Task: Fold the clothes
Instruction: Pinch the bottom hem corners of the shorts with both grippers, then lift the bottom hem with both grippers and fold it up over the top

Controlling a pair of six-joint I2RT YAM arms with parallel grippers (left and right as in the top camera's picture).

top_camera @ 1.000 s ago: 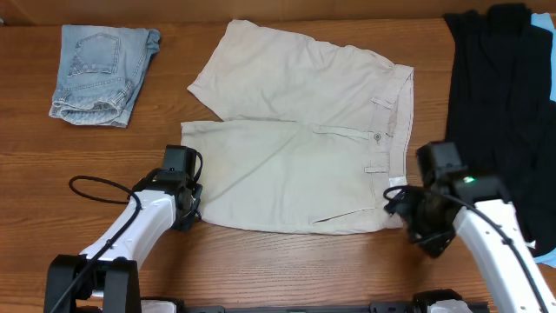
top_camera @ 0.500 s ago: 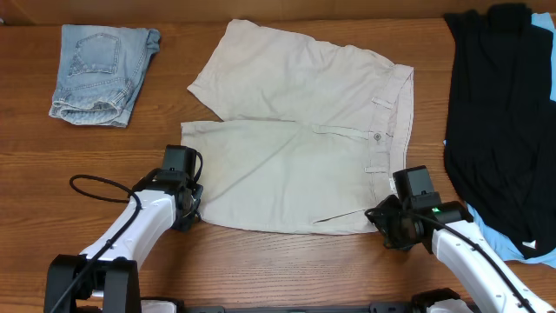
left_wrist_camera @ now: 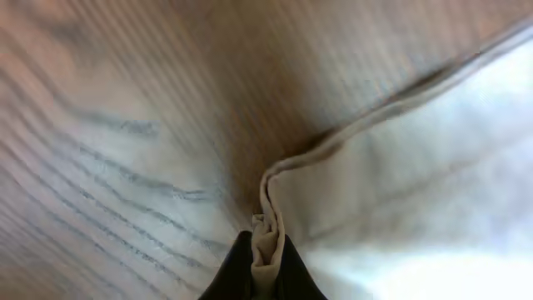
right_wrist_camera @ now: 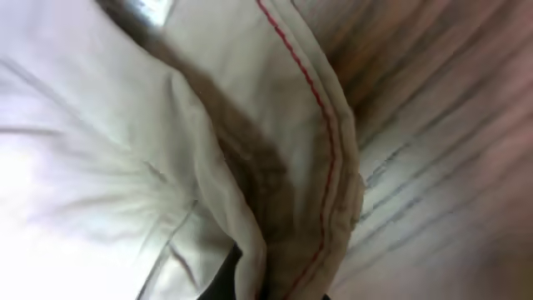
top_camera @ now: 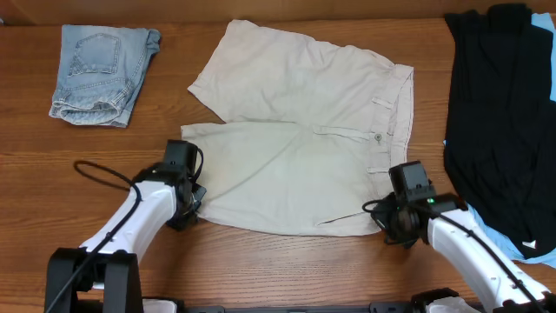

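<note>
My left gripper will next lift the hem outward, lower it there and let go, because both legs are still spread out, with the far leg's far corner (top_camera: 234,29) outward of my left gripper.
The clothes, pale beige shorts (top_camera: 300,148), lie flat across the middle of the table, waistband to the right. My left gripper (top_camera: 193,206) is shut on the near leg's hem at its lower left corner; the left wrist view has the beige hem (left_wrist_camera: 268,242) pinched between the black fingers (left_wrist_camera: 235,271). My right gripper (top_camera: 387,219) is shut on the near end of the waistband; in the right wrist view the red-stitched waistband (right_wrist_camera: 321,167) is bunched over the dark fingers (right_wrist_camera: 223,279).
Folded light-blue denim shorts (top_camera: 100,71) lie at the far left. A pile of black garments (top_camera: 504,113) over something pale blue (top_camera: 539,248) covers the right edge. Bare wooden table (top_camera: 287,265) runs along the near side.
The right gripper moved left from beside the waistband onto its near end and shut on it. The near waistband corner has bunched slightly. The left gripper kept its hold on the hem.
</note>
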